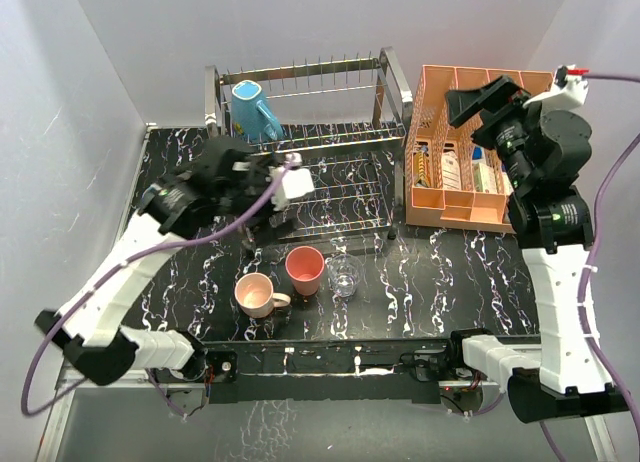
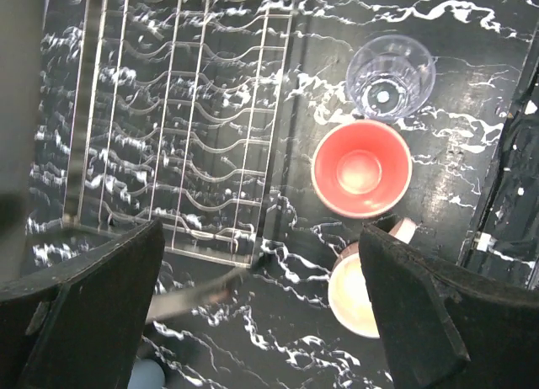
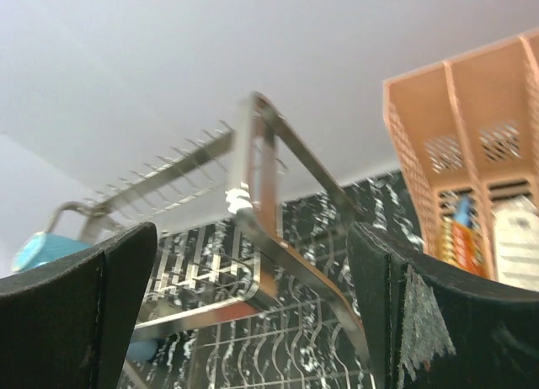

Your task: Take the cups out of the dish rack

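Note:
Next, the right gripper goes left in the top view, over the dish rack's upper shelf onto the teal mug's handle [image 1: 269, 120], since that handle sticks out toward it.
The chrome dish rack [image 1: 345, 132] stands at the back of the table. A teal mug [image 1: 255, 107] sits on its upper tier at the left and also shows in the right wrist view [image 3: 42, 250]. On the table in front stand a pale pink mug [image 1: 258, 294], a salmon-red tumbler [image 1: 305, 270] and a clear glass tumbler [image 1: 344, 276]. My left gripper [image 1: 268, 214] hangs open and empty over the rack's front left corner [image 2: 168, 111], with the three cups [image 2: 362, 168] to its right. A pale blue patch [image 2: 147, 375] shows at its lower left. My right gripper [image 1: 465, 107] is open, raised beside the rack's right frame [image 3: 269, 204]. No tan cup shows.
An orange perforated organiser [image 1: 470, 142] holding boxes stands right of the rack, under my right gripper, and shows in the right wrist view [image 3: 463, 128]. White walls close the back and sides. The black marbled table [image 1: 430, 272] runs to a metal rail at the near edge.

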`<state>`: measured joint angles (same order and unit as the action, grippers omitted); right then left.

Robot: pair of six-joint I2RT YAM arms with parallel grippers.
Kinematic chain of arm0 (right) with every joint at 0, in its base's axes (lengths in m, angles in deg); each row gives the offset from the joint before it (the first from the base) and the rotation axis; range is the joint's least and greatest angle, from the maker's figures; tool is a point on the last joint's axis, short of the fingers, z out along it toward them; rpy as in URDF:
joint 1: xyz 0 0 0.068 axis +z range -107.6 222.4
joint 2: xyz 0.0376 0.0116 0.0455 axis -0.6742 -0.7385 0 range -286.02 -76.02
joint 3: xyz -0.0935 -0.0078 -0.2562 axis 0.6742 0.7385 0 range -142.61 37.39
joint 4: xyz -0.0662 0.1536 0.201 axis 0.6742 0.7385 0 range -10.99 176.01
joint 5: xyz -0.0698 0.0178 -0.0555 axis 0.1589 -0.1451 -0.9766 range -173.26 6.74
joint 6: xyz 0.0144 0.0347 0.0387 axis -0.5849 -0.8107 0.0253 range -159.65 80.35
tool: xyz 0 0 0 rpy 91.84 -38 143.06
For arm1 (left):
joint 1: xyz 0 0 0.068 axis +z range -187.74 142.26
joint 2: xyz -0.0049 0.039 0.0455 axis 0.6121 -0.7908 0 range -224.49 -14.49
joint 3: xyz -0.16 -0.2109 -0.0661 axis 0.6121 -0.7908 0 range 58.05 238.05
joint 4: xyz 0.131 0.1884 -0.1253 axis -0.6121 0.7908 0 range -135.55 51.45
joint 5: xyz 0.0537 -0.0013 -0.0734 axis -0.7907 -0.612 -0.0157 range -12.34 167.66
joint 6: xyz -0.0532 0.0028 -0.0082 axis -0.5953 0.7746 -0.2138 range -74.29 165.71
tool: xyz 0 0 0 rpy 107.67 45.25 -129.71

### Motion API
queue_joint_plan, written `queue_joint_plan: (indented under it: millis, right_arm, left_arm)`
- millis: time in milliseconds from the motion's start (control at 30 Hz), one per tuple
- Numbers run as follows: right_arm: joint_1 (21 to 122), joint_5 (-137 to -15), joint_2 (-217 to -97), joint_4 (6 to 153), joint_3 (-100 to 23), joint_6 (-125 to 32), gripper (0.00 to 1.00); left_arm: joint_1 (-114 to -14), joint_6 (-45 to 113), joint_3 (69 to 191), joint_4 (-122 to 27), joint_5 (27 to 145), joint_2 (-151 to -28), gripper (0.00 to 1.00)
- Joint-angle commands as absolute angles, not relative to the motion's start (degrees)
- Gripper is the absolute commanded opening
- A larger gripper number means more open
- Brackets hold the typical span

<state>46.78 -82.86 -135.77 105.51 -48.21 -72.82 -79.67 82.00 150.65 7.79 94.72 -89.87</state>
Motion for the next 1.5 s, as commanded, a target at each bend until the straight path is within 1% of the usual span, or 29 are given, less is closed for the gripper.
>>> queue_joint_plan:
  millis: [0,67,100,167,233,433,533,700,933,1067,1333,1400,1467]
  right_arm:
    - [47.63,-71.69,-140.43,98.13,-56.16,-71.35,0.98]
    - [51.42,-70.05,-143.68,96.65,-59.62,-70.45,0.98]
    - [55.59,-71.63,-146.42,96.63,-61.90,-68.78,0.98]
    - [67.01,-78.85,-151.57,99.02,-67.99,-61.79,0.98]
    - [74.15,-81.83,-158.41,102.92,-75.88,-57.56,0.98]
    - [79.81,-78.22,-176.10,114.41,-96.98,-51.36,0.99]
    - [81.45,-77.96,-183.39,119.53,-105.34,-48.20,0.96]
    - [82.96,-76.68,-184.81,116.80,-100.68,-45.17,0.90]
    - [83.12,-73.25,-184.98,114.63,-97.63,-43.64,0.88]
    - [83.14,-72.74,-186.96,114.72,-97.59,-43.44,0.82]
    - [83.69,-72.37,-190.19,113.08,-97.88,-43.35,0.61]
    - [83.73,-72.76,-190.77,112.94,-98.36,-43.24,0.53]
    - [83.78,-73.54,-190.94,112.43,-98.29,-43.32,0.41]
  left_arm:
    - [-71.10,79.11,144.30,6.44,101.40,-82.52,0.97]
    - [-67.43,78.38,141.21,5.67,103.09,-79.61,0.97]
    - [-66.29,77.79,139.68,5.03,102.97,-78.56,0.96]
    - [-64.62,75.26,137.02,3.79,101.73,-77.22,0.93]
    - [-63.08,73.02,135.19,3.57,102.97,-76.54,0.92]
    - [-62.26,69.53,131.81,4.36,107.69,-74.83,0.90]
    - [-62.17,69.47,128.45,3.41,108.50,-73.09,0.88]
    - [-62.17,69.95,124.45,1.05,108.09,-70.73,0.84]
    - [-62.17,69.53,123.88,0.97,108.78,-70.42,0.81]
    - [-62.17,68.84,124.01,0.46,109.23,-70.38,0.80]
    - [-62.17,69.12,123.61,-0.09,109.44,-69.18,0.79]
    - [-62.17,69.10,123.53,-0.26,109.55,-68.95,0.79]
    - [-62.17,69.05,123.61,-0.41,109.64,-68.93,0.79]
